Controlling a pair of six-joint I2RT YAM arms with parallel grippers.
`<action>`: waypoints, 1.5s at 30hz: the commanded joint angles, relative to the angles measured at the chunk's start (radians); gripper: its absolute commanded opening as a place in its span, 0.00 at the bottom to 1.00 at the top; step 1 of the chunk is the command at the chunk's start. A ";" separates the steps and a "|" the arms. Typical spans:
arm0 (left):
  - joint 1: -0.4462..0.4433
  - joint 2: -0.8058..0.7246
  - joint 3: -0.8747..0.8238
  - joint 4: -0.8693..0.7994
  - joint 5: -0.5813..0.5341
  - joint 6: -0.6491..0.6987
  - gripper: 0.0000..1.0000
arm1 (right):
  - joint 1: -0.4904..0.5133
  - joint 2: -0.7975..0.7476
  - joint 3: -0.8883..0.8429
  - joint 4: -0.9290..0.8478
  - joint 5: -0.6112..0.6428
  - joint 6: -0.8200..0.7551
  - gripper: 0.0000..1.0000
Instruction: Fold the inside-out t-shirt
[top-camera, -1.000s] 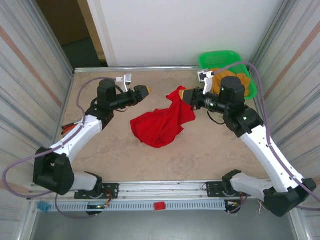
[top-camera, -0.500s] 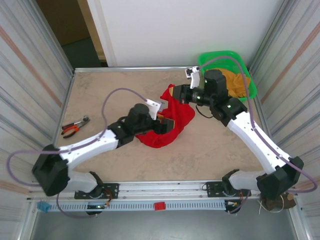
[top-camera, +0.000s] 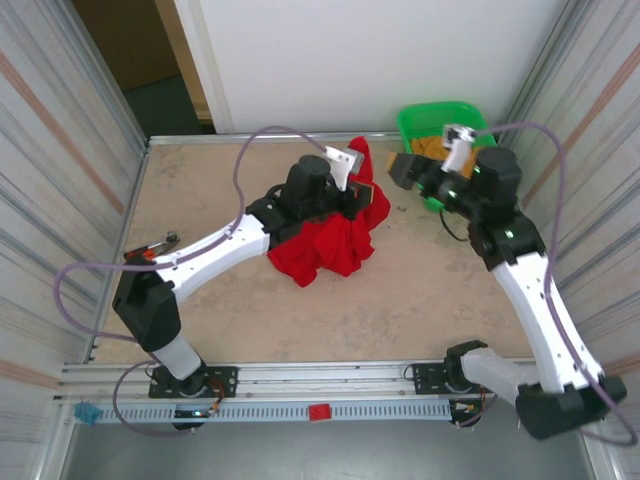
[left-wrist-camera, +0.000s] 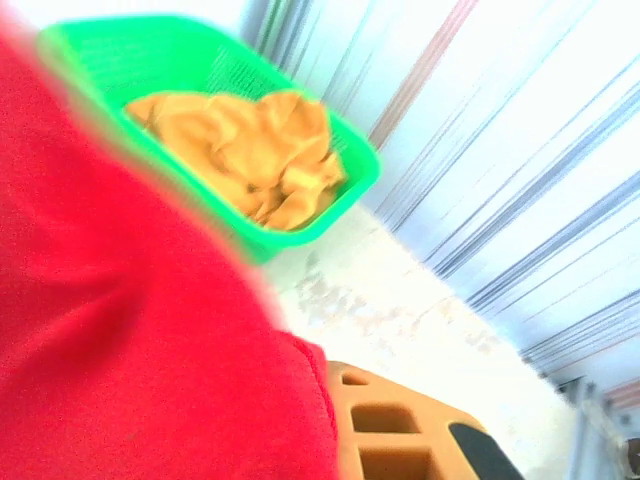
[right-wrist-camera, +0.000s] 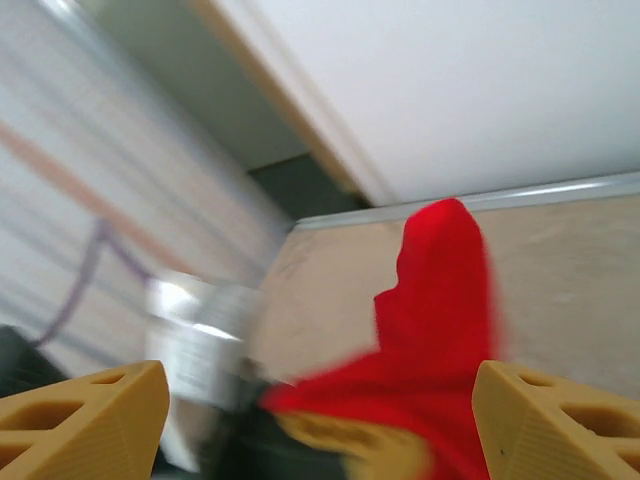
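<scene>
The shirt is bunched up, so my left gripper needs to lift next, carry the raised part toward the pliers' side and lower it onto the bare tabletop there.
The inside-out t-shirt (top-camera: 325, 245) is a bright red bunched heap at the table's middle, with one part drawn up to a peak (top-camera: 360, 152) toward the back. My left gripper (top-camera: 362, 192) is shut on that raised part. In the left wrist view the red fabric (left-wrist-camera: 130, 330) presses against my orange finger (left-wrist-camera: 400, 435) and hides the other finger. My right gripper (top-camera: 398, 170) hangs open just right of the peak, apart from the cloth. Its two fingers stand wide in the right wrist view (right-wrist-camera: 320, 400), with the red peak (right-wrist-camera: 440, 280) beyond them.
A green basket (top-camera: 440, 112) holding an orange-yellow cloth (left-wrist-camera: 250, 140) stands at the back right corner, right behind my right arm. Pliers (top-camera: 150, 250) lie near the left edge. Corrugated walls close in both sides.
My left gripper moved up the shirt and shut on its far part. My right gripper let go of the shirt, opened and drew back toward the basket.
</scene>
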 joint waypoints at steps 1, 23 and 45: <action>0.003 -0.091 0.095 0.004 0.114 -0.049 0.00 | -0.080 -0.098 -0.159 -0.044 -0.010 0.036 0.79; 0.312 -0.343 -0.330 0.179 0.262 -0.244 0.00 | -0.110 0.014 -0.537 0.227 -0.249 0.019 0.00; 0.671 -0.229 -0.424 0.009 0.249 -0.198 0.74 | 0.108 0.406 -0.472 0.226 0.012 -0.064 0.72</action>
